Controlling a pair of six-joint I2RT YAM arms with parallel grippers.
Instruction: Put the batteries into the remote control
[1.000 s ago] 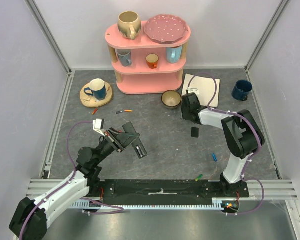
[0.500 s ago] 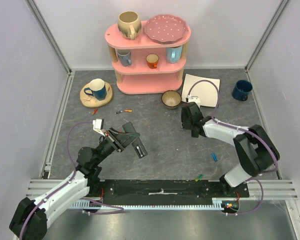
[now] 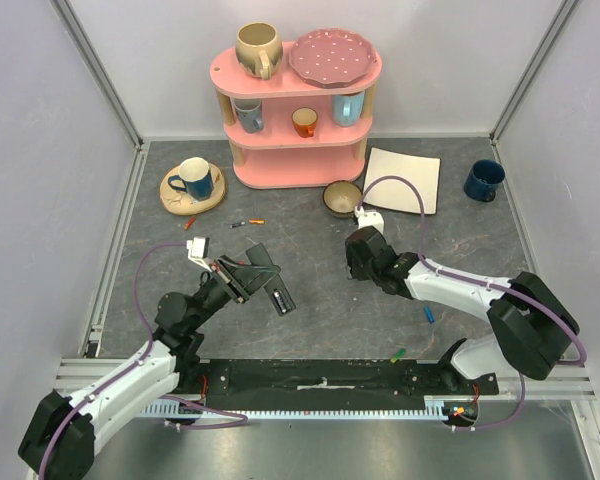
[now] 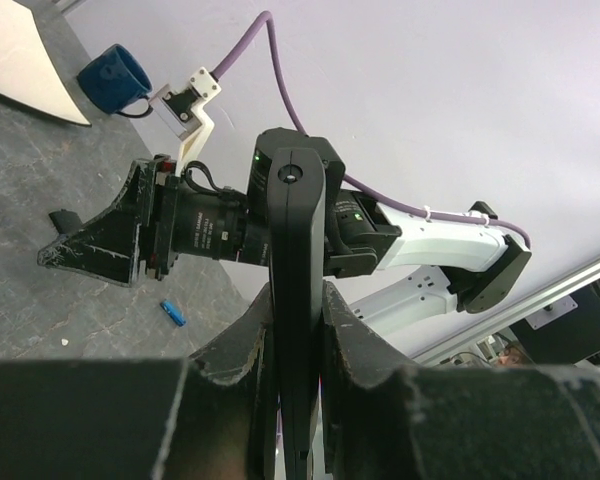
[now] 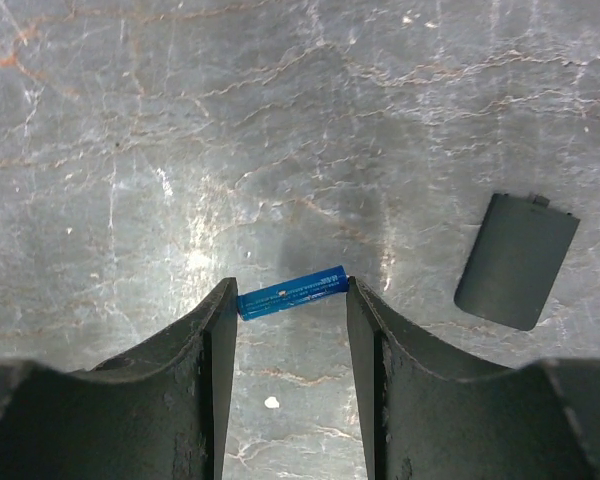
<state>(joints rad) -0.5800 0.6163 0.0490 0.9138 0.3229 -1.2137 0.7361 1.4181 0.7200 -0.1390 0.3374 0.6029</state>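
The battery has the fingers over both its ends. My right gripper next needs to turn, go down to the bare tabletop below it beside the battery cover (image 5: 517, 260) and let go of the battery.
My left gripper (image 3: 263, 280) is shut on the black remote control (image 3: 277, 293) and holds it off the table, edge-on in the left wrist view (image 4: 292, 200). My right gripper (image 3: 356, 262) is to the right of it, above the table. In the right wrist view its fingertips (image 5: 291, 296) pinch a blue battery (image 5: 300, 288) end to end. The black battery cover (image 5: 517, 260) lies flat to the right of the fingers. Another blue battery (image 3: 430, 314) and a green one (image 3: 398, 354) lie near the right arm. Orange and red batteries (image 3: 250, 222) lie at the back left.
A pink shelf (image 3: 300, 130) with cups and a plate stands at the back. A bowl (image 3: 342, 197), a white sheet (image 3: 405, 180) and a blue mug (image 3: 483, 180) are behind the right gripper. A coaster with a blue cup (image 3: 192, 180) is back left.
My right gripper has moved left and nearer, from beside the white sheet toward the held remote. The left arm and the remote have stayed in place.
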